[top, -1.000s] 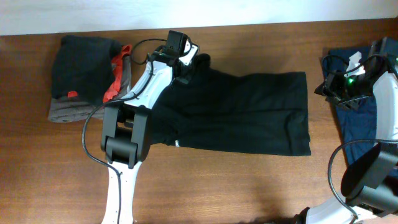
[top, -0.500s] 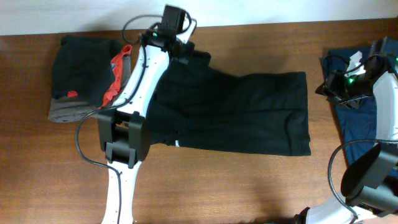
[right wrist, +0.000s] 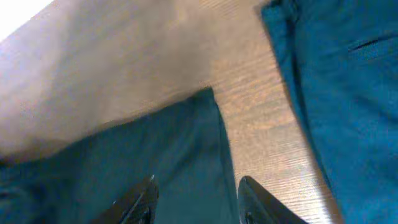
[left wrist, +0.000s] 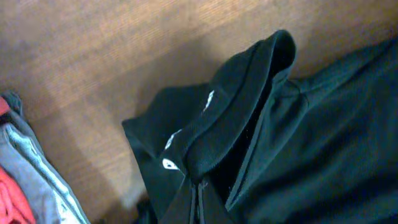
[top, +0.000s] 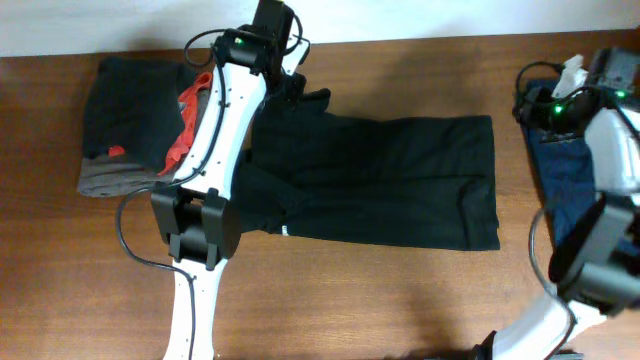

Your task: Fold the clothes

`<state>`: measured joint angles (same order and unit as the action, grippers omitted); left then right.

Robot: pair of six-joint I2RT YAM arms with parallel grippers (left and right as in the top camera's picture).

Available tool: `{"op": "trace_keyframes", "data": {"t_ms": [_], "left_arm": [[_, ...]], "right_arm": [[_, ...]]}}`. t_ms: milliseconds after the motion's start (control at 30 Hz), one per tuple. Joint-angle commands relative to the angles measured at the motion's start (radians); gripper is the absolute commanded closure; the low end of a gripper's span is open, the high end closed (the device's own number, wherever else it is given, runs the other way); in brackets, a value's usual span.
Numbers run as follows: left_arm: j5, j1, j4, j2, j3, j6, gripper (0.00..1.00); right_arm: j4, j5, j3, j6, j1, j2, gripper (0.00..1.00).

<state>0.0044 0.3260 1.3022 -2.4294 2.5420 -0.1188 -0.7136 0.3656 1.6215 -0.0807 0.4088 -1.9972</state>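
The left gripper draws the shirt's far edge back over the shirt's bunched near corner [top: 262,203] next and releases it, since the shirt lies spread.
The clothes, a black short-sleeved shirt [top: 400,180], lie flat across the middle of the table, with the collar at the back left. My left gripper [top: 297,92] is shut on the collar fabric. In the left wrist view the jaws [left wrist: 200,198] are pressed together on a raised fold of the black shirt [left wrist: 249,106], which bears small white marks. My right gripper [top: 553,112] hovers at the far right, apart from the shirt's hem. In the right wrist view it [right wrist: 198,198] stands open above the shirt's corner [right wrist: 124,168] with nothing between its fingers.
A pile of dark, grey and red garments [top: 135,120] sits at the back left, beside the left arm. A blue garment [top: 565,190] lies at the far right, also in the right wrist view [right wrist: 336,93]. The table's back edge runs close behind both grippers.
My left gripper has shut on the collar and shifted toward the table's back edge, lifting the fabric into a fold. The right arm has edged back, still open.
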Motion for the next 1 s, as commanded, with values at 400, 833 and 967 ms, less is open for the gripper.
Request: {"op": "trace_keyframes", "data": {"t_ms": [400,833,967], "left_arm": [[0.014,-0.016,0.106,0.012,0.046,0.021,0.99],[-0.046,-0.024,0.113,0.062,0.047,0.020,1.00],[-0.077,-0.024,0.117,0.098,0.047,0.020,1.00]], "right_arm": [[0.231,0.089,0.013,0.017,-0.097,-0.301,0.47],[0.180,0.065,0.045,0.059,-0.080,-0.292,0.90],[0.067,0.075,0.090,0.107,-0.063,-0.253,0.96]]}}
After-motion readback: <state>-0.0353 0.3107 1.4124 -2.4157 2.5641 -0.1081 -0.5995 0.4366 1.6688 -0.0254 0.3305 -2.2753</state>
